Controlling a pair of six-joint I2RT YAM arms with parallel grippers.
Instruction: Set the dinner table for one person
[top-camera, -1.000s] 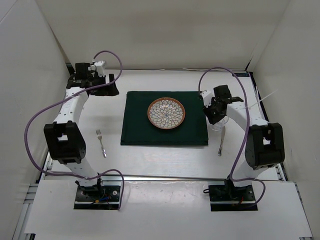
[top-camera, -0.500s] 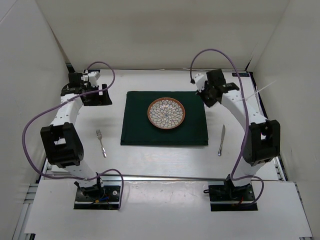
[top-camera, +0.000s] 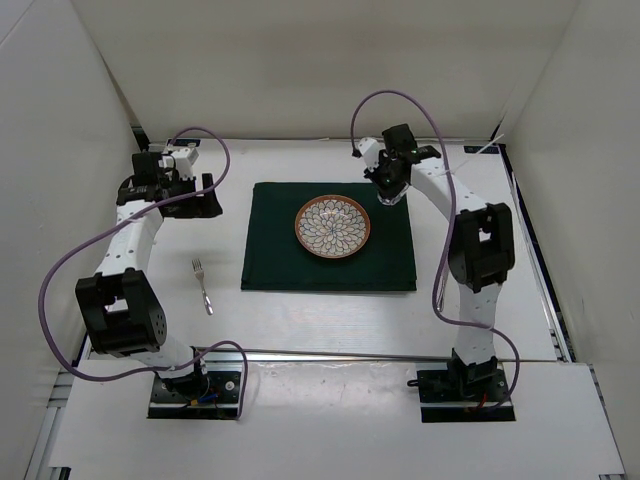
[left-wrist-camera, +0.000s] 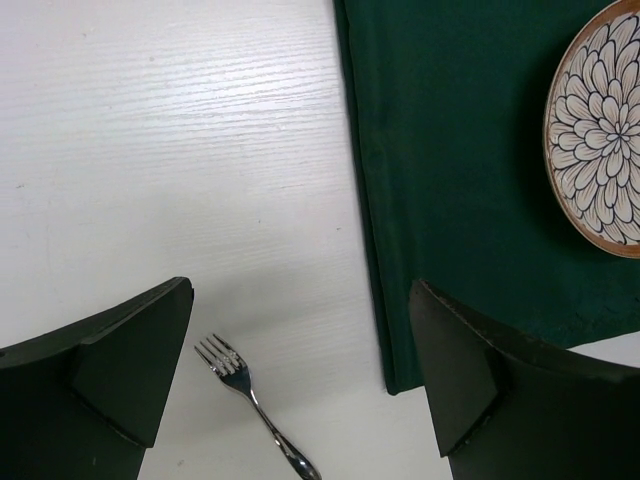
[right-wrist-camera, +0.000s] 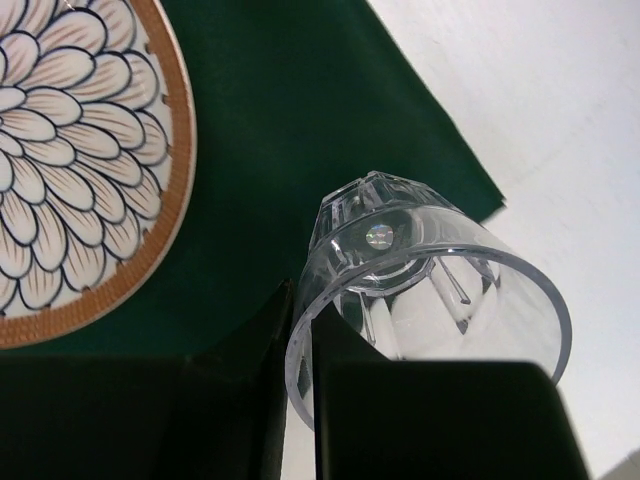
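Note:
My right gripper moves down toward the plate (top-camera: 332, 226) next, over the mat's far corner, and releases the glass's rim there. The glass still hangs above the mat.
The white dinner table (top-camera: 300, 320) holds a dark green mat (top-camera: 275, 245) with a patterned plate (top-camera: 332, 226) in its middle. A fork (top-camera: 203, 285) lies left of the mat. My right gripper (top-camera: 390, 183) is shut on the rim of a clear glass (right-wrist-camera: 430, 270), one finger inside it and one outside. It holds the glass upright over the mat's far right corner (right-wrist-camera: 300, 120), beside the plate (right-wrist-camera: 70, 170). My left gripper (left-wrist-camera: 300, 330) is open and empty, high above the table left of the mat, with the fork (left-wrist-camera: 255, 400) below it.
White walls enclose the table on three sides. Purple cables loop off both arms. The right arm's upright links (top-camera: 478, 250) stand right of the mat and hide the table behind them. A metal rail (top-camera: 320, 352) runs along the near edge.
My right gripper has carried the glass from the table right of the mat, away and leftward, to the mat's far right corner. My left gripper has shifted slightly.

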